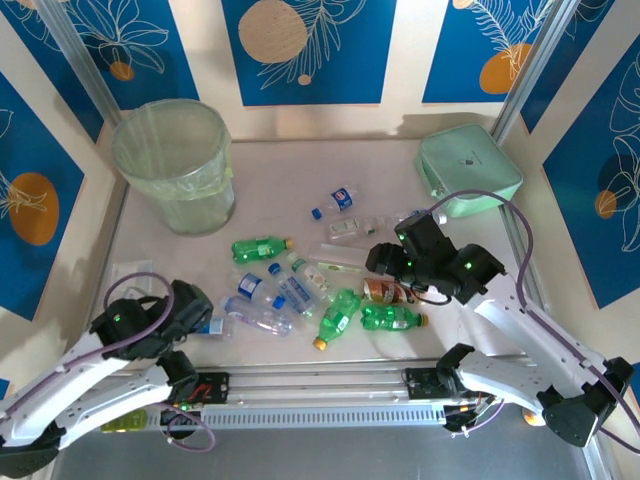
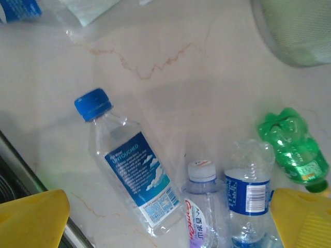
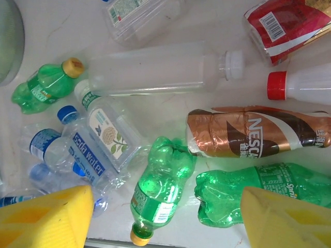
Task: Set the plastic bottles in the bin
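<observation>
Next, my left gripper moves down over the blue label of the clear bottle, since the bottle lies beneath the gripper, between its wide-open yellow fingers.
Several crushed plastic bottles lie scattered mid-table. The bin, lined in pale green, stands at the back left. My right gripper hangs low over the cluster's right side. In its wrist view the right gripper is open, its yellow fingers wide apart. A green bottle lies between them, and a second green bottle lies partly under the right finger. My left gripper is open at the cluster's left end. Below the left gripper lies a clear blue-labelled bottle.
A mint-green case sits at the back right. A brown Nescafe bottle, a long clear bottle and a red-capped white bottle lie beyond the right fingers. The metal rail runs along the near edge.
</observation>
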You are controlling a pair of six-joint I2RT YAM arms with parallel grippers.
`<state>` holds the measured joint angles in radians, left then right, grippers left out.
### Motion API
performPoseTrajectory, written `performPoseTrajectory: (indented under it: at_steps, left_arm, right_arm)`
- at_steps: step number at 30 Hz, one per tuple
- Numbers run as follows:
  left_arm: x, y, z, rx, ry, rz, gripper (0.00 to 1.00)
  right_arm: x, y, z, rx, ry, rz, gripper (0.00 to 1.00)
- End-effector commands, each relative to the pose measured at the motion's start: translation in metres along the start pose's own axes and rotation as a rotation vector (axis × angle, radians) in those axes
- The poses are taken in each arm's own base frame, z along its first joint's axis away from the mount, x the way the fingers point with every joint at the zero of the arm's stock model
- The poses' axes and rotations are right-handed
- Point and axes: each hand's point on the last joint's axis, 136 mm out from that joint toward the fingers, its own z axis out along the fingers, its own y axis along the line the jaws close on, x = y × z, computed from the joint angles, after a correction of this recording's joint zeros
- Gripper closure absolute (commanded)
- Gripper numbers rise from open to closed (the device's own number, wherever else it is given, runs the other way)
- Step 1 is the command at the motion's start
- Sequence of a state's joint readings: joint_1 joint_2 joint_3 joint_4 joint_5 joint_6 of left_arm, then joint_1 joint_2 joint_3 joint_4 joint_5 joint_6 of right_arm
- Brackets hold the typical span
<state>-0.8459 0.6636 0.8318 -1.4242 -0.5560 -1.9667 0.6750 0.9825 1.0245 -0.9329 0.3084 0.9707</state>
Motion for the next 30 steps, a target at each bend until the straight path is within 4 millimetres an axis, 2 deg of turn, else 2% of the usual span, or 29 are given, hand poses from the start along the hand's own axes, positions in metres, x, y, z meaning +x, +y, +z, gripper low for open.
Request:
performPoseTrajectory:
  at_steps: [1, 7, 10, 15, 27, 30]
  left_arm:
    - [0.031, -0.016, 0.010, -0.064, 0.151, 0.028, 0.01]
    - [0.054, -0.017, 0.016, -0.169, 0.267, -0.067, 0.01]
    - [0.059, -0.017, 0.022, -0.203, 0.285, -0.090, 0.01]
    - [0.060, -0.001, 0.039, -0.336, 0.324, -0.102, 0.01]
    - [0.073, 0.045, 0.087, -0.479, 0.307, -0.226, 0.01]
    - [0.072, 0.049, 0.098, -0.484, 0.296, -0.244, 0.01]
  right_arm:
    - [-0.006, -0.004, -0.003, 0.040, -0.041, 0.000, 0.25]
    - [-0.005, -0.015, 0.003, 0.093, -0.055, 0.002, 0.25]
    - [-0.004, -0.019, 0.006, 0.106, -0.059, 0.022, 0.25]
    - [-0.004, -0.022, 0.007, 0.116, -0.072, 0.021, 0.25]
    - [-0.009, -0.025, 0.007, 0.146, -0.101, 0.001, 0.25]
    - [-0.009, -0.021, 0.009, 0.137, -0.093, -0.005, 0.25]
